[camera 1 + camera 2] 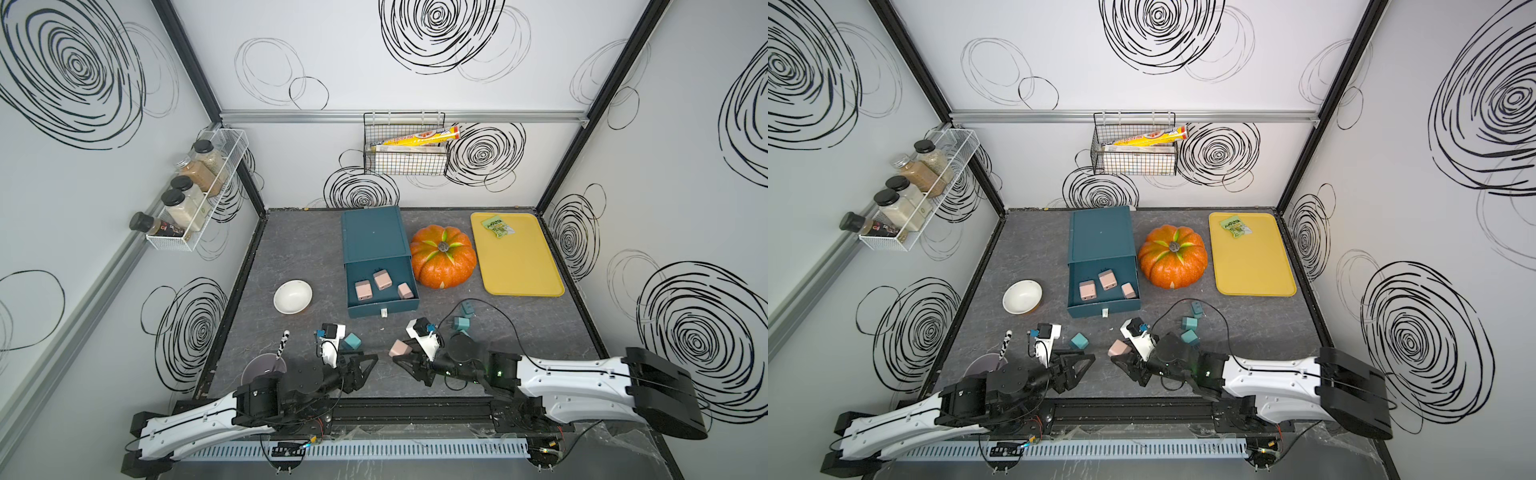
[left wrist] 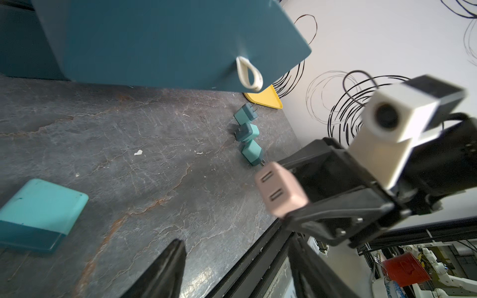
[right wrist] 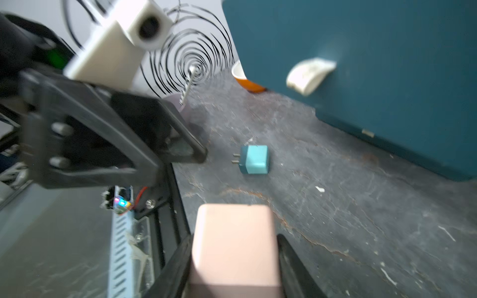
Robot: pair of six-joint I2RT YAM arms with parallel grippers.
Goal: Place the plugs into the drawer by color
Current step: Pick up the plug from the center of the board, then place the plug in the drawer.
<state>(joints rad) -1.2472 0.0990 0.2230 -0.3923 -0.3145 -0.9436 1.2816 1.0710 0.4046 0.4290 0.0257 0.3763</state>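
The drawer's far bowl-side corner (image 1: 361, 272) is outward of my right gripper, so my gripper will next lift outward over the front of the drawer, then go down to let go of the plug.
The dark teal chest (image 1: 374, 237) has its top drawer (image 1: 384, 309) pulled open, and three pink plugs (image 1: 382, 279) lie inside. My right gripper (image 1: 404, 354) is shut on a fourth pink plug (image 3: 235, 245), held off the table in front of the drawer. My left gripper (image 1: 368, 372) is open and empty, facing the right one. One teal plug (image 1: 351, 341) lies beside the left gripper. Three more teal plugs (image 2: 247, 131) lie in a row behind the right wrist. The drawer front carries a white pull tab (image 2: 249, 74).
An orange pumpkin (image 1: 442, 257) stands right of the chest. Beyond it lies a yellow tray (image 1: 517, 266) with a green packet (image 1: 498, 226). A white bowl (image 1: 293, 296) sits left of the drawer. A purple cup (image 1: 264, 368) with a striped stick stands at the front left.
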